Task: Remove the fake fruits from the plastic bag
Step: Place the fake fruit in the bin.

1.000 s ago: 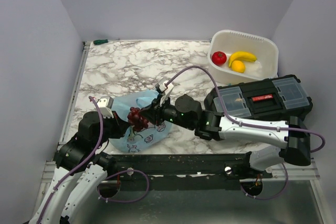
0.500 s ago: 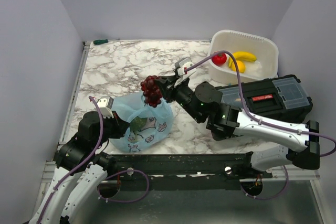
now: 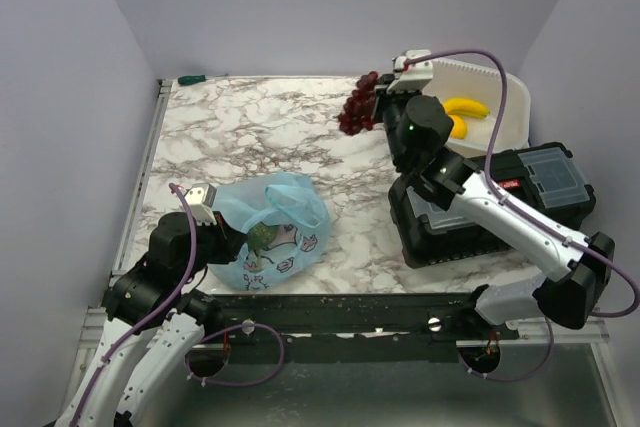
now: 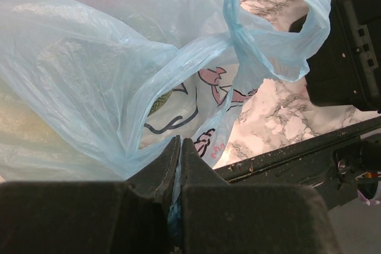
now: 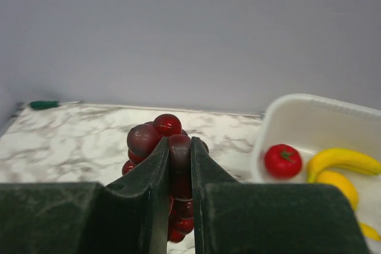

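Note:
Fruits already lie beside the red tomato (image 3: 452, 87). My right gripper should swing over the white tub next, tip downward and lower the bunch of grapes there.
The light-blue plastic bag (image 3: 272, 230) with pink-white print lies at the near left of the marble table; something green shows inside it (image 3: 262, 237). My left gripper (image 4: 180, 147) is shut on a fold of the bag (image 4: 119, 75) at its near edge. My right gripper (image 5: 179, 153) is shut on the dark purple grape bunch (image 5: 156, 141) and holds it in the air (image 3: 358, 107), just left of the white tub (image 3: 510, 97). The tub holds the red tomato (image 5: 283, 160), the banana (image 3: 464, 105) and the orange citrus (image 3: 458, 126).
A black toolbox (image 3: 500, 197) with clear lid compartments sits at the near right, under my right arm. A small green object (image 3: 191, 79) lies at the far left corner. A black rail (image 3: 350, 312) runs along the table's near edge.
My right gripper lifted the grape bunch out of the bag and carried it up and to the far right, beside the tub. The bag has stayed in place. My left gripper has stayed put.

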Tool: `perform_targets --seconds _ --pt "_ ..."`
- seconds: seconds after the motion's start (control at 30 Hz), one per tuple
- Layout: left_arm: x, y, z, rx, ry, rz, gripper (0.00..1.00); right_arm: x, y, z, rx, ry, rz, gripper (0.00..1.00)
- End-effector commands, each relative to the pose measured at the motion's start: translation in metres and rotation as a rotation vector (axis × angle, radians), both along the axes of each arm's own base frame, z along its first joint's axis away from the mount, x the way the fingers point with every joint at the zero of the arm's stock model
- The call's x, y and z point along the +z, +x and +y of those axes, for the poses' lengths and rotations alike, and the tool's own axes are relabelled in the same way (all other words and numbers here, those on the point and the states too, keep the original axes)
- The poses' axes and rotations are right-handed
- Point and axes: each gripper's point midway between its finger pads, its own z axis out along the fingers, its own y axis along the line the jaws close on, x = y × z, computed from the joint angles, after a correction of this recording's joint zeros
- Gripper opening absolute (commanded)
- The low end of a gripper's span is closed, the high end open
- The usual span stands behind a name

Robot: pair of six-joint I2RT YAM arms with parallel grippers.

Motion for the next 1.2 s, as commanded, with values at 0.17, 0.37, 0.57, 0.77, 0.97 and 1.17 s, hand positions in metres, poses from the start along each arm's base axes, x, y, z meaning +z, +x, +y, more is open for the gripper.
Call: perform_targets --seconds 0.17,0.37,0.57,0.77,0.97,1.17 --pt "-0.004 0.002 0.001 0.005 0.010 0.003 0.00 -0.026 0.103 -0.159 -0.479 0.005 0.072 0.01" --pt "-0.005 0.002 0.001 0.010 0.013 0.007 0.00 -0.086 0.159 -0.215 -0.573 0.076 0.217 0.01" --pt "-0.005 0.003 0.002 0.015 0.013 0.009 0.00 -0.172 0.192 -0.228 -0.598 0.073 0.416 0.01" --pt "-0.006 0.003 0.001 0.013 0.017 0.015 0.00 -0.248 0.208 -0.223 -0.585 0.061 0.622 0.03" --pt "-0.005 0.003 0.001 0.013 0.014 0.010 0.00 -0.285 0.210 -0.215 -0.559 0.049 0.723 0.09" --pt "-0.004 0.002 0.001 0.012 0.012 0.006 0.00 -0.287 0.209 -0.215 -0.553 0.023 0.746 0.31"
